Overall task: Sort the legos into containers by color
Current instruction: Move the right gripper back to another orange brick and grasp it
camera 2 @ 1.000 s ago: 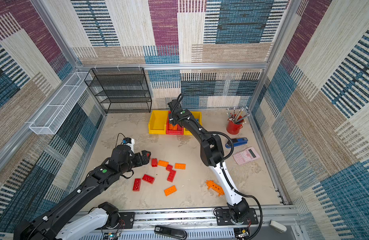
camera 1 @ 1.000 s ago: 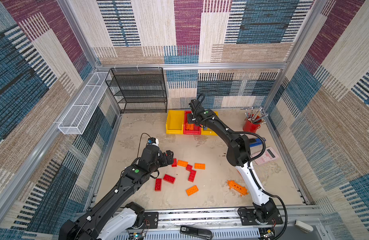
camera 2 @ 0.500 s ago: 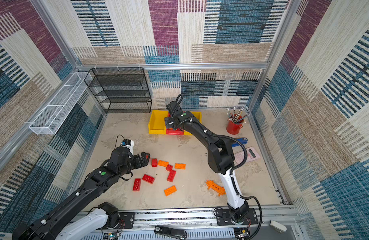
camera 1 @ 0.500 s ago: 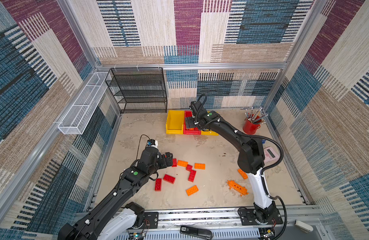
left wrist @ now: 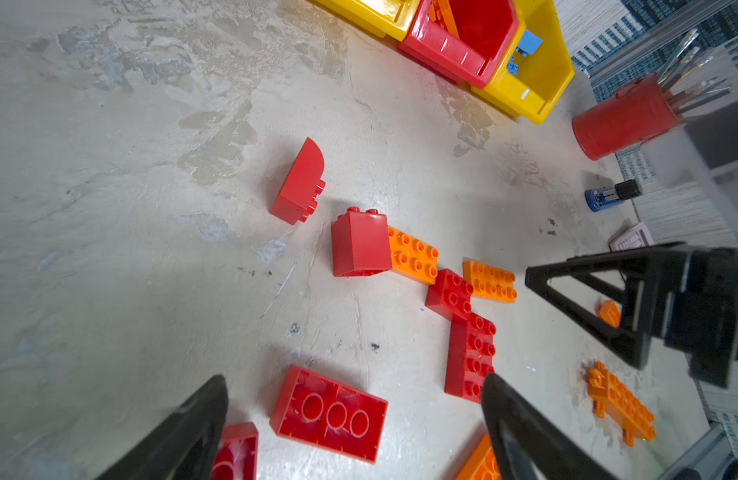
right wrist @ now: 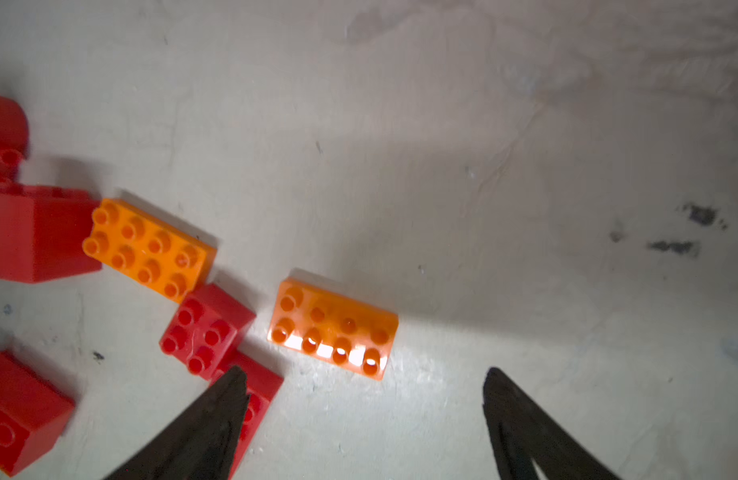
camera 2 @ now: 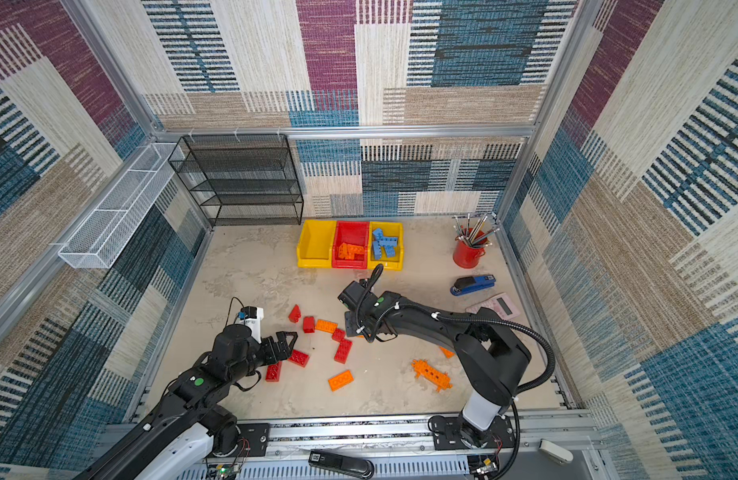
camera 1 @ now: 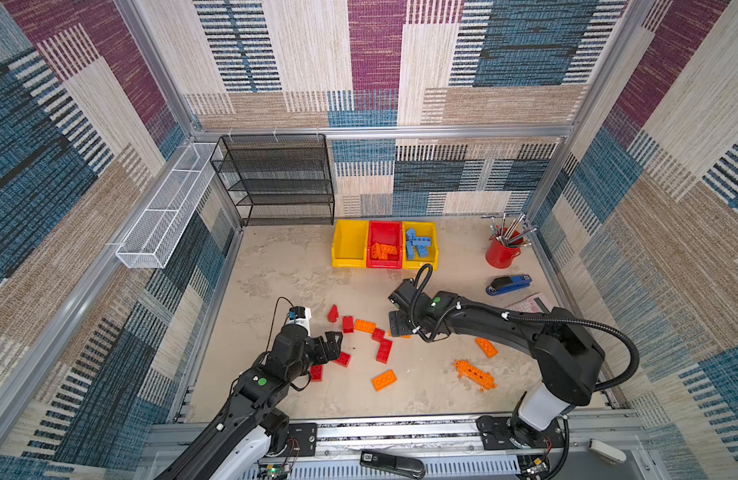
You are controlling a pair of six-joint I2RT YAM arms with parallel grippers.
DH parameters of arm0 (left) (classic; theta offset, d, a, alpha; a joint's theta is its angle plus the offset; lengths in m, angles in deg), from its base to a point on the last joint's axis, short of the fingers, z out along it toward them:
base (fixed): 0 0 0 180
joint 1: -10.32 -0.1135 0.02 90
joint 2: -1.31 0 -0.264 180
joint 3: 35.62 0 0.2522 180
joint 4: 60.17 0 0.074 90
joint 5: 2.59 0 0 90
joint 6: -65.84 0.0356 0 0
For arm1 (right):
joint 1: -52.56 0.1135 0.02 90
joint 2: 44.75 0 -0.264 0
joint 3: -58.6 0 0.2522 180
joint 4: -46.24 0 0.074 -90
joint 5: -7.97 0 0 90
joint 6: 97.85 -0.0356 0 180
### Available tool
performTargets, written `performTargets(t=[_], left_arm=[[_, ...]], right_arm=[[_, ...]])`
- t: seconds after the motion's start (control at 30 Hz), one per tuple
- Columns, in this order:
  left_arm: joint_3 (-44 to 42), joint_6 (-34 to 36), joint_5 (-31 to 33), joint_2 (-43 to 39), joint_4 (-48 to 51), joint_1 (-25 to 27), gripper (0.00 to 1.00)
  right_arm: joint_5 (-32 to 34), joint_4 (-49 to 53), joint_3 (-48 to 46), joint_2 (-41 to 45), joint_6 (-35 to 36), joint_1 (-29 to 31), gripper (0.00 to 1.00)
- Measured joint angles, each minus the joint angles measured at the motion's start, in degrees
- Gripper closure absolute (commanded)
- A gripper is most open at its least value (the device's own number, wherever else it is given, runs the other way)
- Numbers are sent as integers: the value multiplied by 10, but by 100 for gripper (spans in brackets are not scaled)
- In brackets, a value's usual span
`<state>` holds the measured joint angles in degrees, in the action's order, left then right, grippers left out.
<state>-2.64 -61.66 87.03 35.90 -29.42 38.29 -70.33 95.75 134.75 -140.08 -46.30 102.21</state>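
Next, the right gripper shifts toward the red bricks and lowers with its fingers around the orange brick's short ends, because that brick sits off-centre between them.
Loose legos lie mid-floor: red ones and orange ones, plus a spiky orange piece. At the back stand the containers: an empty yellow bin, a red bin holding orange bricks, and a yellow bin holding blue bricks. My left gripper hangs open over an upside-down red brick, empty. The right gripper is open and empty just above the floor, beside an orange brick.
A red cup of metal tools, a blue stapler and a pink calculator sit at the right. A black wire shelf stands at the back left, and a white wire basket hangs on the left wall.
The right arm has swung back from over the red bin to the loose bricks mid-floor, and its jaws have widened. The left gripper has moved toward the front, off the curved red piece, staying open.
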Motion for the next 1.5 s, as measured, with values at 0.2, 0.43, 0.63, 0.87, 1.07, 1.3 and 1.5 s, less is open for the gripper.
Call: performTargets(t=[0.2,0.43,0.63,0.87,1.07,1.3,1.5], left_arm=[[-3,0,0,-10,1,1,4],[-3,0,0,-25,9,1,4],[-3,1,0,-36,23,1,4],[-3,2,2,-43,27,1,4],[-3,2,2,-43,29,1,4],[12,2,1,-29,29,1,4],[38,2,-15,21,21,1,3]], right_arm=[[-8,-23,-10,-23,-48,15,10],[-6,-26,23,-69,-66,17,10],[8,-16,44,-101,-78,17,12],[20,0,50,-114,-82,17,30],[26,4,49,-114,-82,17,45],[25,16,73,-102,-72,14,45],[44,16,163,-100,-12,-27,45]])
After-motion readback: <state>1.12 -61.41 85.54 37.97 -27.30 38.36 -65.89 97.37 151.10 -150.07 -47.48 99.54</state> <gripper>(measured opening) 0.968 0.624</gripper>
